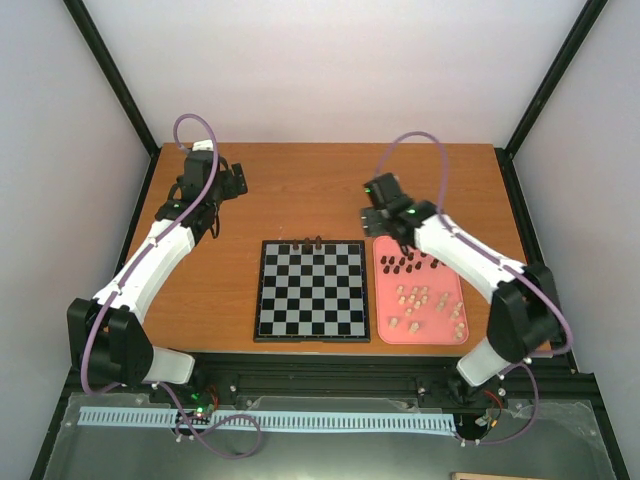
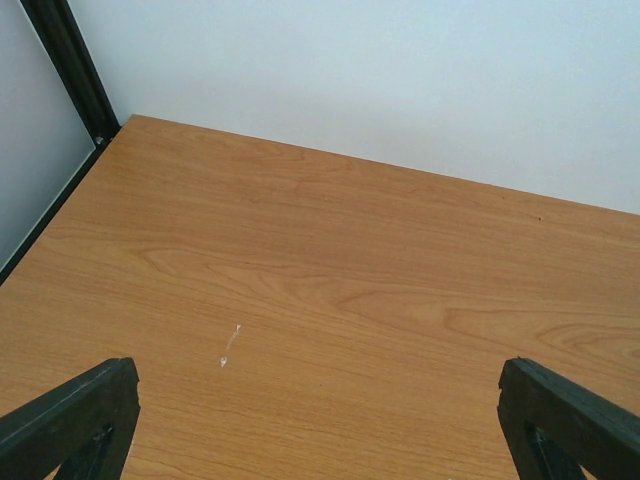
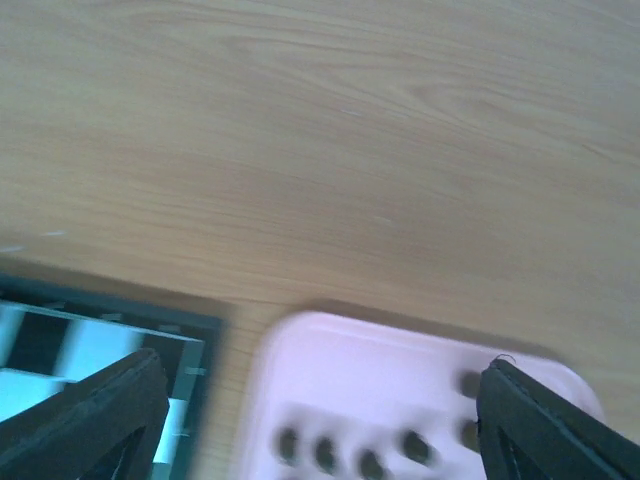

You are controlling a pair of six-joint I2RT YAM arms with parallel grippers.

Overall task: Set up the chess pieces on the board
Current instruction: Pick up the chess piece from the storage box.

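My right gripper swings right in the top view and down next for a dark chess piece at the tray's far corner opposite the board (image 1: 310, 290), whose far row has gaps.
The black-and-silver board (image 1: 310, 290) lies flat at the table's middle, with three dark chess pieces (image 1: 305, 243) standing on its far row. The other chess pieces stand on the pink tray: dark ones (image 1: 403, 265) at its far end, pale beige ones (image 1: 420, 300) nearer. My right gripper (image 1: 380, 225) hovers open over the tray's far-left corner. In the blurred right wrist view the right gripper (image 3: 320, 385) holds nothing, with dark pieces (image 3: 365, 460) below and the board's corner (image 3: 190, 350) at the left. My left gripper (image 1: 232, 183) (image 2: 320, 400) is open over bare wood, far left.
The pink tray (image 1: 420, 342) (image 3: 360, 370) sits just right of the board. Black frame posts and white walls close in the table's far corners. A small pale scratch (image 2: 231, 345) marks the wood under the left gripper.
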